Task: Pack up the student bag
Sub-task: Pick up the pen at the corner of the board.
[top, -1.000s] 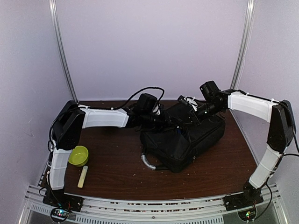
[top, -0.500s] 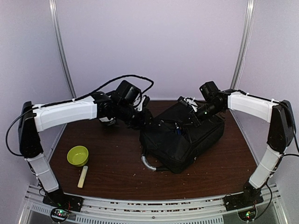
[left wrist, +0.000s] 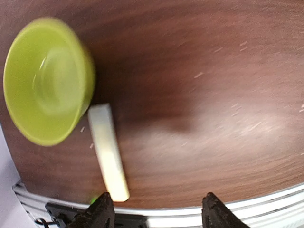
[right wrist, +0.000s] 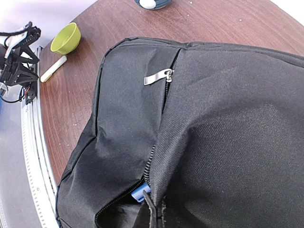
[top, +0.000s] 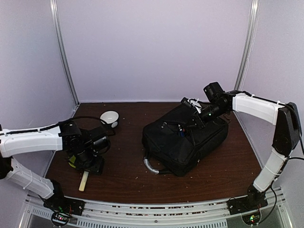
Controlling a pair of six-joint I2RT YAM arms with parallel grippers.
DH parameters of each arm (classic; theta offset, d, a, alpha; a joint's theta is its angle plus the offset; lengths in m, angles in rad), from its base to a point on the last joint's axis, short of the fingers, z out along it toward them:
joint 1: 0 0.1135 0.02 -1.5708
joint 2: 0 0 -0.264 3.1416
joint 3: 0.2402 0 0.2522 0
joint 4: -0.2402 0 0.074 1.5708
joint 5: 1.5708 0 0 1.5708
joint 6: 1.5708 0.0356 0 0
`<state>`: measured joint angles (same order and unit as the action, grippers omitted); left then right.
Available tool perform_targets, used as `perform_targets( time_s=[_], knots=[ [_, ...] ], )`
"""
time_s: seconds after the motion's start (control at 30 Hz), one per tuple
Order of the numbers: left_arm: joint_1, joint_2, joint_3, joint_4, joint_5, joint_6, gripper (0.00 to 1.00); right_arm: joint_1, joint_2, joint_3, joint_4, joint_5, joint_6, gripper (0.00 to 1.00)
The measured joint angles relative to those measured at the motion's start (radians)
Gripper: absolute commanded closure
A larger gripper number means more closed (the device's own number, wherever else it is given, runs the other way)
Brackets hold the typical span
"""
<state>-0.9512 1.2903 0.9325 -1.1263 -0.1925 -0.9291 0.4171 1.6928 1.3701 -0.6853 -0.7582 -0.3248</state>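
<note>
My left gripper moves down and back onto the cream stick's near end (left wrist: 117, 189) next, since that end lies below and back, clear of the green bowl (left wrist: 47, 80).
The student bag (top: 190, 140) is black and lies at the centre right of the table, its grey handle (top: 149, 166) towards the front. My right gripper (top: 196, 113) is shut on the bag's fabric at the top edge beside the open zipper. In the right wrist view a blue thing (right wrist: 141, 193) shows inside the opening, and a metal zipper pull (right wrist: 156, 77) lies higher up. My left gripper (left wrist: 154, 214) hangs open and holding nothing over the front left of the table, above a cream stick (left wrist: 108, 153) and a green bowl (left wrist: 47, 80).
A white bowl (top: 109, 117) stands at the back, left of the bag. The cream stick (top: 84, 180) lies near the front rail (top: 152, 209). Purple walls close in the table on three sides.
My left arm has swung away from the bag to the front left, over the green bowl and the stick. The white bowl now shows. The right arm has not moved.
</note>
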Motion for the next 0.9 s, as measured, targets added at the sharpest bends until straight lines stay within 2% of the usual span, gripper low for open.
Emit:
perform_targets(
  time_s=[0.17,0.33,0.47,0.7,0.9],
  knots=[
    [0.008,-0.193,-0.184,-0.053,0.005,-0.115,0.34,0.000,-0.006,0.000,-0.008,0.000,-0.009,1.00],
    [0.051,-0.263,-0.319,-0.037,0.053,-0.166,0.36,0.000,-0.006,0.000,-0.008,0.000,-0.010,1.00],
    [0.114,-0.256,-0.375,0.002,0.085,-0.156,0.37,0.000,-0.007,0.000,-0.008,0.000,-0.009,1.00],
    [0.194,-0.196,-0.383,0.094,0.126,-0.090,0.41,0.000,-0.018,0.000,-0.019,0.002,-0.009,1.00],
    [0.240,-0.118,-0.393,0.182,0.149,-0.057,0.49,0.000,-0.019,-0.002,-0.022,0.002,-0.009,1.00]
  ],
)
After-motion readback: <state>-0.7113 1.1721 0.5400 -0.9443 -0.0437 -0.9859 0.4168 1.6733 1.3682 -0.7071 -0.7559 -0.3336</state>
